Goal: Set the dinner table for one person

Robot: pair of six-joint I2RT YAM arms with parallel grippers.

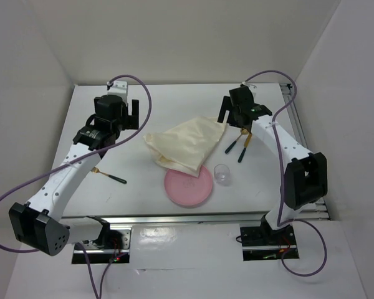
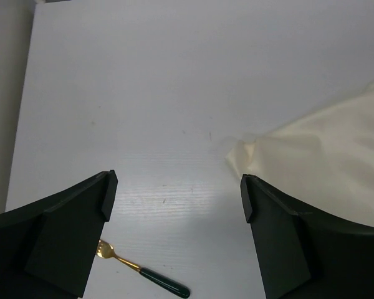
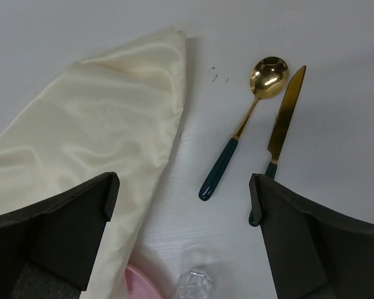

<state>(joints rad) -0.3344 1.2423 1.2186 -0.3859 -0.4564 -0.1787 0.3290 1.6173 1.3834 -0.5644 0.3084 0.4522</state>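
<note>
The right gripper moves back toward the pink plate (image 1: 188, 187) next, turns and lowers onto the mat's near corner, because cloth there covers the plate's far edge.
The white dinner table (image 1: 137, 187) holds a crumpled cream cloth mat (image 1: 187, 142) at its middle, also in the right wrist view (image 3: 100, 131) and the left wrist view (image 2: 324, 156). A pink plate (image 1: 188, 187) lies near the front, its far edge under the cloth. A clear glass (image 1: 222, 174) stands right of the plate. A gold spoon (image 3: 243, 124) and gold knife (image 3: 280, 131), both green-handled, lie right of the cloth. A gold fork (image 2: 140, 269) lies at the left. My left gripper (image 1: 129, 114) is open and empty, left of the cloth. My right gripper (image 1: 229, 113) is open and empty above the cloth's right corner.
Metal rails run along the table's front edge (image 1: 193, 219) and right edge (image 1: 299, 124). White walls close in the back and both sides. Purple cables loop from both arms.
</note>
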